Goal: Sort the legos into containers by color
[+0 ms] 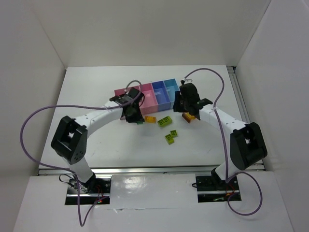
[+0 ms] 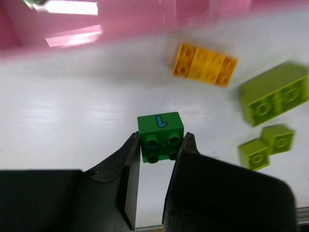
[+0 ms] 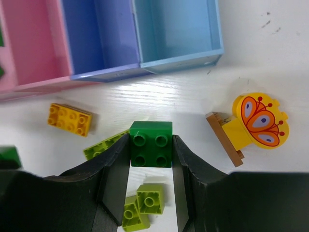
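Note:
This matching lego in my right gripper will next go across to the left in the top view. I will let go of it inside the wide pink bin (image 1: 119, 92) (image 3: 2, 54) that has green legos in it.
My left gripper (image 2: 161, 137) is shut on a dark green lego (image 2: 159, 126) with a blue mark, just in front of the wide pink bin (image 2: 96, 21). My right gripper (image 3: 151, 141) is shut on a plain dark green lego (image 3: 151, 129) and holds it above the table in front of the bins. The row of bins runs pink (image 1: 126, 95), pink (image 1: 147, 94), violet-blue (image 1: 159, 91), light blue (image 1: 171, 89). In the top view the left gripper (image 1: 133, 116) and the right gripper (image 1: 183, 105) sit at either end of the row.
On the table lie an orange-yellow brick (image 1: 150, 119), a lime-green brick (image 1: 165, 121) and a lime-green pair (image 1: 171, 137). A yellow butterfly piece on a brown base (image 3: 251, 125) lies right of my right gripper. The violet-blue bin (image 3: 101, 38) and the light blue bin (image 3: 174, 31) look empty.

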Robot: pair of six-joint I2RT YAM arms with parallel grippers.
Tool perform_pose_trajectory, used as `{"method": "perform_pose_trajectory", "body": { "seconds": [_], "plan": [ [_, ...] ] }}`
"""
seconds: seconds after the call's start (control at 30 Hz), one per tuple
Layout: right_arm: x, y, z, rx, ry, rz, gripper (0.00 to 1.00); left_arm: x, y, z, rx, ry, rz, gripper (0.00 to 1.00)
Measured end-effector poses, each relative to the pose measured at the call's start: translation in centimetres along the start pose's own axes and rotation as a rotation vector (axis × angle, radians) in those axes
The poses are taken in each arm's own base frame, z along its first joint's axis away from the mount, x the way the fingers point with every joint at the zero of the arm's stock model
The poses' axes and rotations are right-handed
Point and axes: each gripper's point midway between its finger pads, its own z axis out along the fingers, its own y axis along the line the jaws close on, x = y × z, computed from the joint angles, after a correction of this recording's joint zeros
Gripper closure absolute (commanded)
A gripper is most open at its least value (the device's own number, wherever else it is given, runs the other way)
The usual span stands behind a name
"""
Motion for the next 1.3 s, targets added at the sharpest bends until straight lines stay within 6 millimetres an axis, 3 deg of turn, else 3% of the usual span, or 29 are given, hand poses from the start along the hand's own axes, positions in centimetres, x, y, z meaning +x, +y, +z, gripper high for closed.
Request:
{"method": "perform_pose_trajectory", "body": {
  "seconds": [0.13, 0.23, 0.4, 0.43, 0.53, 0.67, 0.8, 0.9, 1.03, 1.07, 1.1, 1.13, 1.23, 1.3],
  "plan": [
    [-1.8, 1.2, -1.0, -0.035, -0.035, -0.003, 0.76, -6.2, 0.7, -3.2, 0.038, -0.137, -0.060, 0.91],
    [-3.1, 2.6, -1.6, -0.068, -0.059, -0.009, 0.76, -9.9, 1.7, -4.5, 0.041, -0.203, -0.104, 0.91],
    [-3.9, 5.5, -2.6, -0.132, -0.068, -0.041, 0.76, -14.6, 3.7, -2.8, 0.005, -0.230, -0.161, 0.85],
    [-3.9, 6.1, -2.7, -0.148, -0.067, -0.048, 0.76, -15.5, 4.0, -1.9, -0.002, -0.224, -0.165, 0.69],
    [-4.2, 8.0, -3.0, -0.186, -0.063, -0.073, 0.76, -17.0, 4.5, 0.8, -0.019, -0.199, -0.166, 0.29],
    [-5.0, 10.8, -2.6, -0.239, -0.059, -0.110, 0.76, -17.2, 4.6, 2.9, -0.027, -0.159, -0.155, 0.24],
    [-5.3, 14.3, -1.5, -0.306, -0.045, -0.158, 0.76, -17.3, 4.4, 2.1, -0.014, -0.157, -0.138, 0.24],
    [-5.4, 17.1, -0.1, -0.353, -0.032, -0.194, 0.75, -17.5, 4.3, -0.2, 0.004, -0.176, -0.139, 0.24],
    [-5.5, 20.3, 2.9, -0.398, -0.021, -0.231, 0.69, -18.0, 6.0, -6.3, 0.034, -0.269, -0.182, 0.23],
    [-5.4, 20.9, 3.7, -0.404, -0.018, -0.241, 0.66, -17.9, 6.9, -8.2, 0.039, -0.301, -0.201, 0.19],
    [-5.0, 21.6, 4.6, -0.409, -0.008, -0.251, 0.47, -17.7, 8.0, -10.0, 0.042, -0.334, -0.227, 0.17],
    [-4.8, 22.1, 5.4, -0.412, -0.002, -0.258, 0.39, -17.3, 8.8, -11.7, 0.047, -0.365, -0.254, 0.17],
    [-4.9, 24.1, 8.2, -0.425, -0.002, -0.270, 0.29, -16.2, 11.2, -15.1, 0.040, -0.438, -0.320, 0.17],
    [-5.1, 24.8, 9.5, -0.427, -0.009, -0.270, 0.26, -15.2, 11.6, -15.9, 0.043, -0.449, -0.330, 0.17]
  ]
}}
